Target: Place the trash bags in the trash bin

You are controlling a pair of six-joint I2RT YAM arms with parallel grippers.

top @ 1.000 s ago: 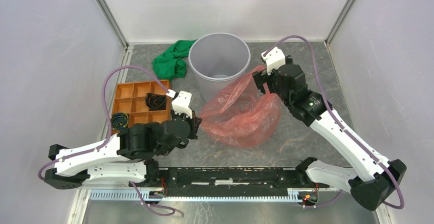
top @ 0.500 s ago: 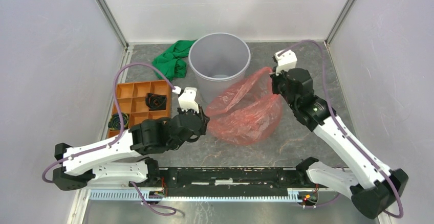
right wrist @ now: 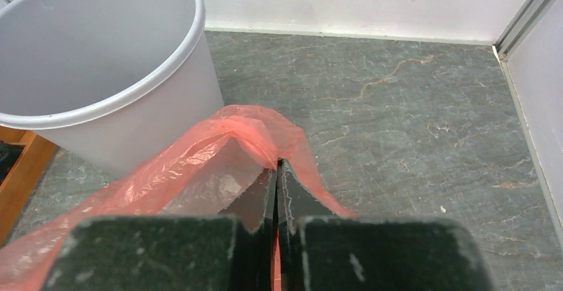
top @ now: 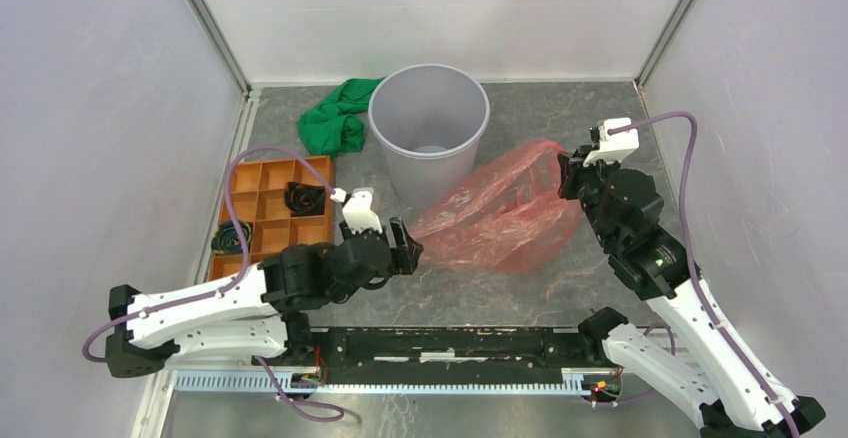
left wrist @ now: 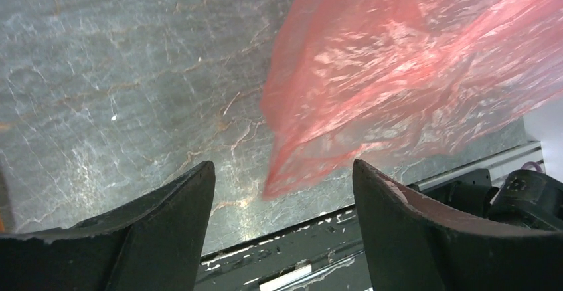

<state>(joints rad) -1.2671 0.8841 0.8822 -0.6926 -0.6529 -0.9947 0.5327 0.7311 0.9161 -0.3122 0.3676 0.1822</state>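
Observation:
Next, my left gripper lowers and shifts to the right in the top view onto the red trash bag's loose corner (top: 425,255) (left wrist: 279,180), just beyond my open fingers.
The red trash bag (top: 500,213) lies crumpled on the table just right of the grey trash bin (top: 400,173), which stands upright. My right gripper (top: 570,170) is shut on the bag's upper right edge and holds it raised. In the right wrist view the red film (right wrist: 199,158) bunches at the shut gripper (right wrist: 277,165), with the bin (right wrist: 153,125) to the left. My left gripper (top: 405,246) is open at the bag's lower left corner. In the left wrist view that gripper (left wrist: 282,168) has the corner of the bag (left wrist: 411,72) just beyond its fingertips.
A green cloth (top: 335,118) lies left of the bin. An orange compartment tray (top: 270,173) with dark coiled items sits at the left. Enclosure walls stand on three sides. A black rail (top: 450,343) runs along the near edge.
The right gripper shut on the bag's edge and pulled it right, away from the bin. The left gripper opened and moved right, up to the bag's corner.

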